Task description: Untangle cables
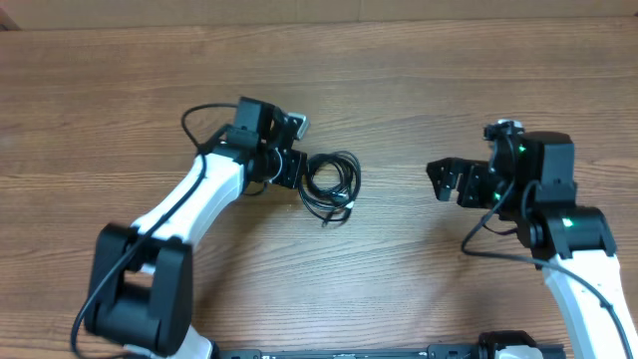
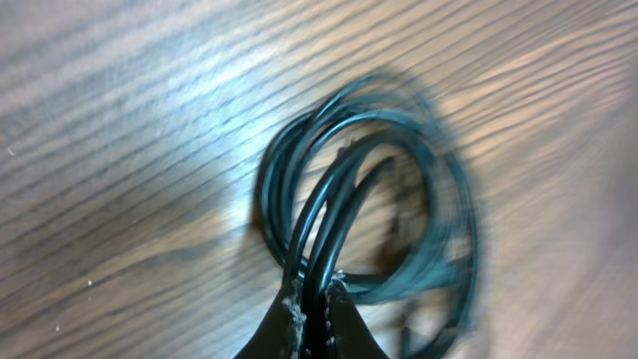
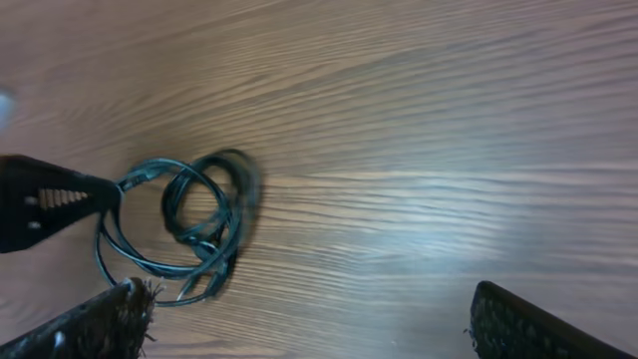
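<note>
The coil's loops overlap, so my left gripper should lift the pinched pieces of cable, pull them to the left in the overhead view and let go over bare tabletop [image 1: 265, 205] [image 2: 164, 274] beside the coil.
The cables [image 1: 330, 184] are a small coil of thin black cords lying on the wooden table at centre, with a small plug end [image 1: 347, 206] on the near right. My left gripper [image 1: 299, 172] is at the coil's left edge and is shut on several strands of it; the left wrist view shows the jaws [image 2: 315, 295] pinching the cables [image 2: 371, 204]. My right gripper [image 1: 444, 182] is open and empty, well to the right of the coil. In the right wrist view its two fingers [image 3: 304, 319] frame bare table, with the cables [image 3: 189, 224] at left.
The wooden table [image 1: 399, 90] fills the view. Thicker black arm cables loop by the left arm [image 1: 194, 120] and the right arm [image 1: 488, 244]. A dark bar runs along the front edge [image 1: 349, 351].
</note>
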Motion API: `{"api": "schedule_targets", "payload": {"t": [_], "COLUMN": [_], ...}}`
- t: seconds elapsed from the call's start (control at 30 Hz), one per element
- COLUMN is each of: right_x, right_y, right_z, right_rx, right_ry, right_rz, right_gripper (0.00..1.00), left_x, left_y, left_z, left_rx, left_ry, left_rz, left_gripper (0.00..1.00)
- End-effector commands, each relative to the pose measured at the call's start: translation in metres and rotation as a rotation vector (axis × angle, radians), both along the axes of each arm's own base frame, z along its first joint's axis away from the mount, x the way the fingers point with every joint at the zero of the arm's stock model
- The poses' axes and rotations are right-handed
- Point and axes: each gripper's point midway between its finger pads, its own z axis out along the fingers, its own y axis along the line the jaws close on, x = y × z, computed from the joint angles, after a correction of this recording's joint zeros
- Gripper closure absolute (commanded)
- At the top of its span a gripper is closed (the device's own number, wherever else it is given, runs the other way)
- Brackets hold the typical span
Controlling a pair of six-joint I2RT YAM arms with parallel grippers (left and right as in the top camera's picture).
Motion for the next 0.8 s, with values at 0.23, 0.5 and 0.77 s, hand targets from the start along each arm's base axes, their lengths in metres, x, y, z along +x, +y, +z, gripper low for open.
{"api": "schedule_targets", "payload": {"t": [0.23, 0.5, 0.77], "right_x": [0.019, 0.024, 0.037], "right_y": [0.086, 0.132, 0.151], "right_z": [-0.021, -0.076, -0.108], "right_rx": [0.098, 0.128, 0.115], "right_ry": [0.040, 0.192, 0.218], "right_rz": [0.223, 0.201, 0.153], "right_gripper": [0.07, 0.14, 0.23], "left_x": [-0.007, -0.016, -0.003], "left_y": [-0.003, -0.019, 0.003], "left_z": [0.030, 0.039, 0.029], "left_rx": [-0.029, -0.128, -0.017], "left_ry": [-0.006, 0.021, 0.013], "left_rz": [0.017, -0.043, 0.091], "left_gripper": [0.96, 0.96, 0.96]}}
